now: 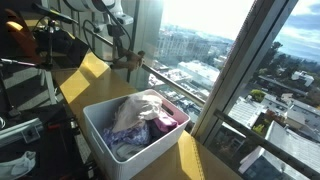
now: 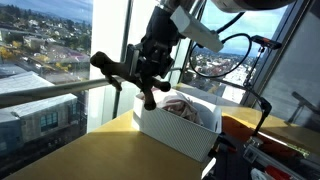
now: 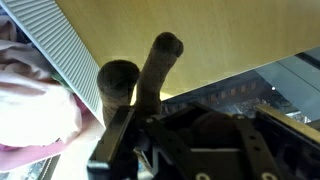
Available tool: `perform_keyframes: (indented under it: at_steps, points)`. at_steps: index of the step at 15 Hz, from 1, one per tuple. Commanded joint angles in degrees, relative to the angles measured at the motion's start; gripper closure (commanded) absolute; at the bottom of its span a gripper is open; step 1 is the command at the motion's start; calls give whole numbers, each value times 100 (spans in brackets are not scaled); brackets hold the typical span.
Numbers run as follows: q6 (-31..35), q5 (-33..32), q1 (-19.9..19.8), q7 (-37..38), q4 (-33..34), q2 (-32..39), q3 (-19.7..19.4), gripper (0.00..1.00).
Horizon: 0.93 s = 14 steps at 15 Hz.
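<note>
Next, my gripper should move the plush toy to the left in the wrist view and down over the basket's clothes (image 1: 134,113) (image 3: 38,108), since they lie below on that side.
My gripper (image 2: 150,72) is shut on a dark brown, soft-looking object with tube-like limbs (image 2: 112,66) and holds it in the air above the wooden tabletop (image 2: 90,150), beside the window. In the wrist view two of its rounded brown limbs (image 3: 140,75) stick out past my gripper (image 3: 185,125), over the table. In an exterior view the gripper (image 1: 128,60) and the brown object (image 1: 136,63) hang above the table's far end, beyond the white basket (image 1: 97,125). The object is clear of the basket.
The white slatted laundry basket (image 2: 170,130) holds pink and white clothes (image 1: 140,120) and shows at the wrist view's left (image 3: 45,40). Floor-to-ceiling windows with a railing (image 2: 50,92) border the table. Stands, cables and equipment (image 1: 30,70) crowd the room side.
</note>
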Motion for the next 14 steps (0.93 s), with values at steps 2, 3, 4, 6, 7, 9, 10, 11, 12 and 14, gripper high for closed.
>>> perform_keyframes:
  at_steps: [2,3,4,6,7,9,10,11,12,14]
  points:
    - [-5,-158,-837,-262,-619,-932,42,100]
    - [23,-134,-1038,-344,-768,-1025,16,100]
    - [60,-170,-1217,-365,-918,-1082,-10,100]
    - [115,-200,-1522,-371,-1308,-1220,-34,100]
    - [145,-230,-1654,-338,-1513,-1247,-43,100]
    - [224,-321,-1876,-270,-1847,-1148,-69,100]
    - [275,-309,-1965,-285,-1944,-982,-84,100]
    - [307,-337,-2031,-254,-2047,-861,-95,100]
    - [387,-327,-2077,-240,-2154,-699,-107,100]
    - [535,-345,-2120,-200,-2254,-237,-153,100]
